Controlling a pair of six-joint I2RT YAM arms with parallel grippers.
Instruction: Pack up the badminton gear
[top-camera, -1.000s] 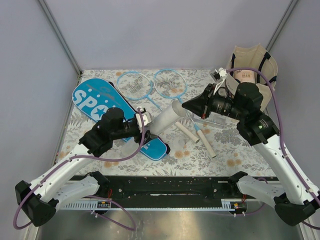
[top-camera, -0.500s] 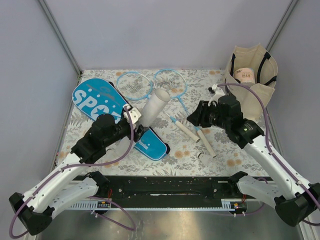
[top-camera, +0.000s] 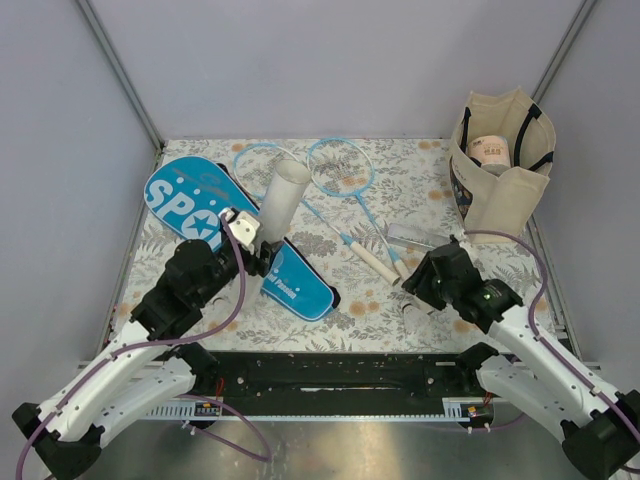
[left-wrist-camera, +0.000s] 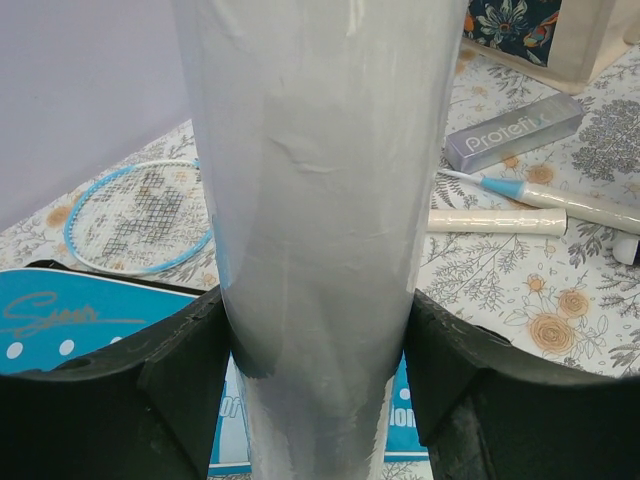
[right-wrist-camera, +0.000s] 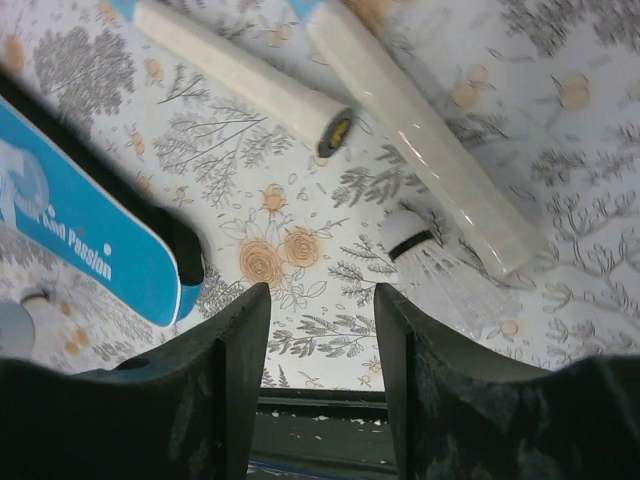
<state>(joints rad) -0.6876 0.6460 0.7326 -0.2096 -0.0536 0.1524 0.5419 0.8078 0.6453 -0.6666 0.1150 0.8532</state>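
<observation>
The white shuttlecock's skirt edge (top-camera: 416, 321) (right-wrist-camera: 458, 295) is lower down and back toward the front bar. My right gripper should go down and back onto it next.
My left gripper (top-camera: 262, 252) is shut on the white tube (top-camera: 281, 198) and holds it nearly upright over the blue "SPORT" cover (top-camera: 185, 203); the tube (left-wrist-camera: 320, 180) fills the left wrist view between my fingers. Two light-blue rackets (top-camera: 300, 168) lie at the back, their white handles (top-camera: 375, 263) reaching toward the middle. My right gripper (top-camera: 425, 283) is open and empty, low over the table near the front right. The white shuttlecock (right-wrist-camera: 445, 282) lies just right of its jaws, beside a racket handle (right-wrist-camera: 420, 135). The cover's end (right-wrist-camera: 90, 235) shows at left.
A beige tote (top-camera: 505, 160) with black handles stands at the back right with a roll inside. A small silver box (top-camera: 412, 236) lies by the handles; it reads "Protefix" in the left wrist view (left-wrist-camera: 512, 132). The black front rail (top-camera: 330, 375) runs along the near edge.
My left gripper has swung the tube from lying tilted to nearly upright and drawn it back left. My right arm has pulled back from the tube and lowered toward the front right by the shuttlecock.
</observation>
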